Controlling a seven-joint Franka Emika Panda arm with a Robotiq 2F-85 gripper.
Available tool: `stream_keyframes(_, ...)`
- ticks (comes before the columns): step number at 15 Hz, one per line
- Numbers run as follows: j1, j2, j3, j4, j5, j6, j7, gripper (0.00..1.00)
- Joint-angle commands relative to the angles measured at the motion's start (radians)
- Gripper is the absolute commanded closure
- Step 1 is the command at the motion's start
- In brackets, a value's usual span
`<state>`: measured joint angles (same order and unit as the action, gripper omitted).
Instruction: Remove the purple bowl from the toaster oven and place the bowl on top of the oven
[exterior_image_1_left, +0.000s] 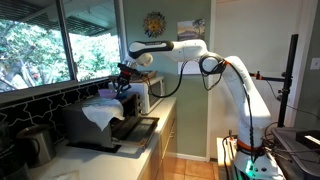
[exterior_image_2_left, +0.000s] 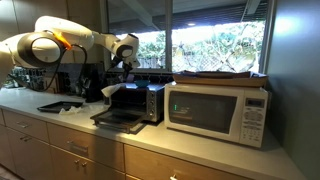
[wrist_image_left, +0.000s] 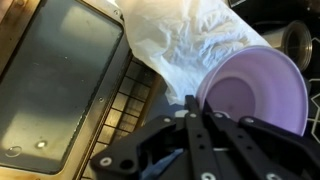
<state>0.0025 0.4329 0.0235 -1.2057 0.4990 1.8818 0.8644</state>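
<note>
The purple bowl already hangs over the top of the oven, so the robot's gripper should next go down slightly and release the bowl on the oven's top just below the gripper.
In the wrist view the purple bowl (wrist_image_left: 255, 90) hangs tilted at the right, its hollow facing the camera. My gripper (wrist_image_left: 190, 103) is shut on its left rim. Below it lie the toaster oven's dropped-down glass door (wrist_image_left: 60, 80) and wire rack (wrist_image_left: 125, 105). A crumpled white cloth (wrist_image_left: 190, 45) lies on the oven's top behind the bowl. In both exterior views the gripper (exterior_image_1_left: 125, 80) (exterior_image_2_left: 122, 72) hovers just above the dark toaster oven (exterior_image_1_left: 110, 125) (exterior_image_2_left: 140, 102). The bowl itself is plain to see in the first exterior view, held in the gripper.
A white microwave (exterior_image_2_left: 215, 110) stands beside the oven. A metal kettle (exterior_image_1_left: 35, 145) sits on the counter near the window. A dark tray (exterior_image_2_left: 55, 106) lies on the counter behind the arm. The open oven door (exterior_image_2_left: 118, 120) juts out over the counter, short of its front edge.
</note>
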Motion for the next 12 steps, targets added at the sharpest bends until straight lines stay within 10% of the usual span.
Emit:
stream_keyframes(1,0.002,0.004,-0.004,0.003,-0.012,-0.003,0.008,0.99)
stream_keyframes(12,0.01,0.039,-0.019,0.016,-0.042,0.002,0.032,0.99)
